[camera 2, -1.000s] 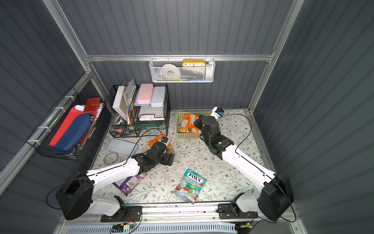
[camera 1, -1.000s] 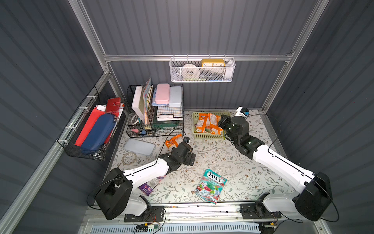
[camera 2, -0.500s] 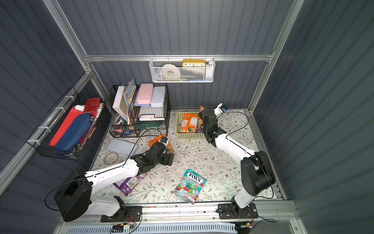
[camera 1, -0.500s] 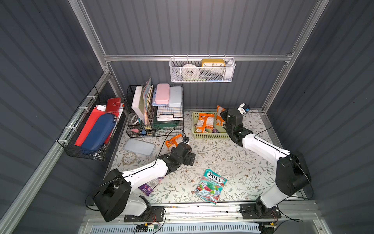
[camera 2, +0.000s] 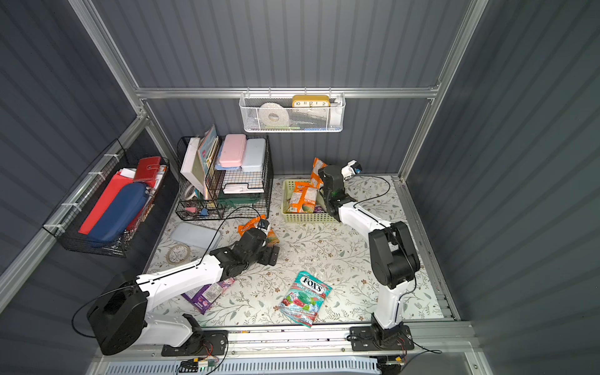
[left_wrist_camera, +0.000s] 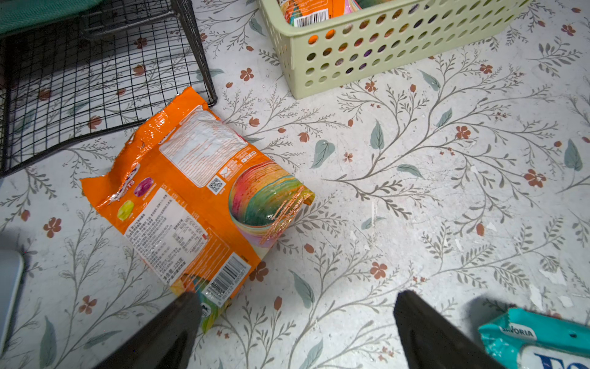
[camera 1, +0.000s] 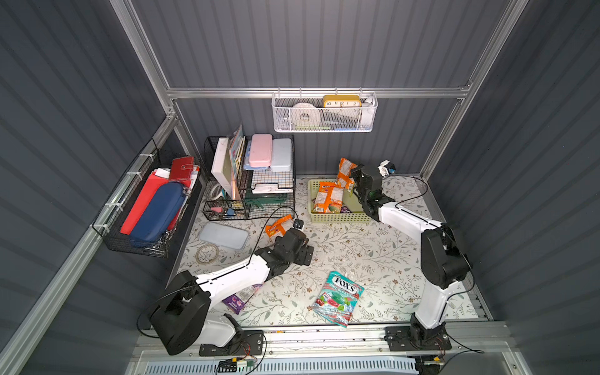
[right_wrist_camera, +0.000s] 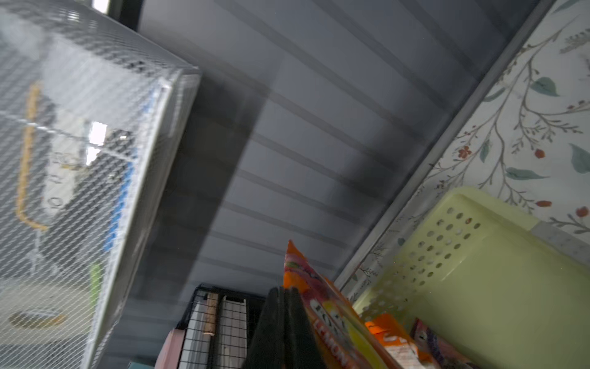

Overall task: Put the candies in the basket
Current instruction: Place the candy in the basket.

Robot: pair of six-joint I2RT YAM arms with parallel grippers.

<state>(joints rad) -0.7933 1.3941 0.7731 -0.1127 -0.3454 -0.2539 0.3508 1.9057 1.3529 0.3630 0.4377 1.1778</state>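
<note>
My right gripper moves down next and releases its orange candy bag in the emptier end of the basket (camera 1: 354,201) (right_wrist_camera: 491,292), since the orange bag already inside covers the opposite end.
My right gripper (camera 1: 352,172) (right_wrist_camera: 285,290) is shut on an orange candy bag (camera 1: 344,170) (right_wrist_camera: 322,306), held upright over the back of the pale green basket (camera 1: 341,217) (right_wrist_camera: 498,287). Another orange bag (camera 1: 328,199) and a purple one (right_wrist_camera: 440,348) lie in the basket. My left gripper (camera 1: 293,248) (left_wrist_camera: 297,306) hangs open over the table, one finger above the corner of a third orange bag (camera 1: 278,227) (left_wrist_camera: 204,204). The teal FOX'S bag (camera 1: 339,297) (left_wrist_camera: 536,338) lies near the front. Another purple bag (camera 1: 240,297) is partly hidden under my left arm.
A black wire organiser (camera 1: 250,181) stands left of the basket, close to the orange bag on the table. A pale blue case (camera 1: 224,235) and a tape roll (camera 1: 207,254) lie at the left. A white mesh basket (camera 1: 324,113) hangs on the back wall.
My right gripper has moved from over the basket toward the back wall and a little down, turning the orange bag upright, and the right arm has folded up. The left arm has barely moved.
</note>
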